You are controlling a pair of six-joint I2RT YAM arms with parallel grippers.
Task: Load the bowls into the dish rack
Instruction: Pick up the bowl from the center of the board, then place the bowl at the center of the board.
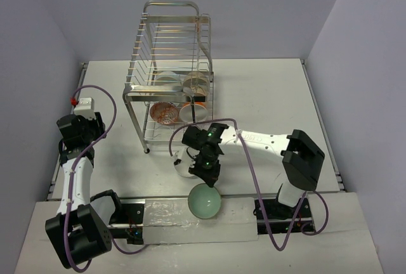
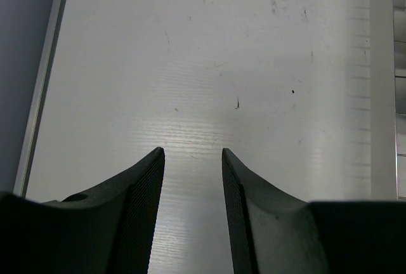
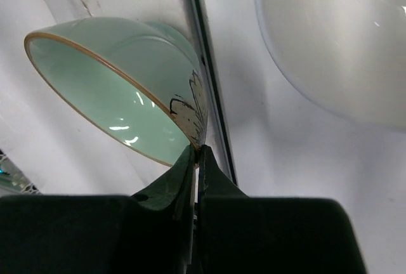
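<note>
The robot's right gripper should move outward and to the right in the top view and let go of the green bowl on bare tabletop, because it sits past the tabletop's near edge.
My right gripper [image 3: 197, 149] is shut on the rim of a pale mint green bowl [image 3: 120, 90] with a flower mark, which tilts on its side. From above, that green bowl [image 1: 204, 200] sits at the table's near edge, just below my right gripper [image 1: 210, 179]. A white bowl [image 1: 182, 163] lies beside the wrist, also big at the right wrist view's upper right as the white bowl [image 3: 336, 39]. The silver dish rack [image 1: 170, 71] stands at the back and holds several bowls [image 1: 166, 111] on its lower tier. My left gripper [image 2: 190, 153] is open over bare table.
A grey wall closes the back and sides. A raised metal strip [image 1: 190, 214] runs along the near edge between the arm bases. The left arm [image 1: 77, 136] sits at the far left by a small white box [image 1: 84, 104].
</note>
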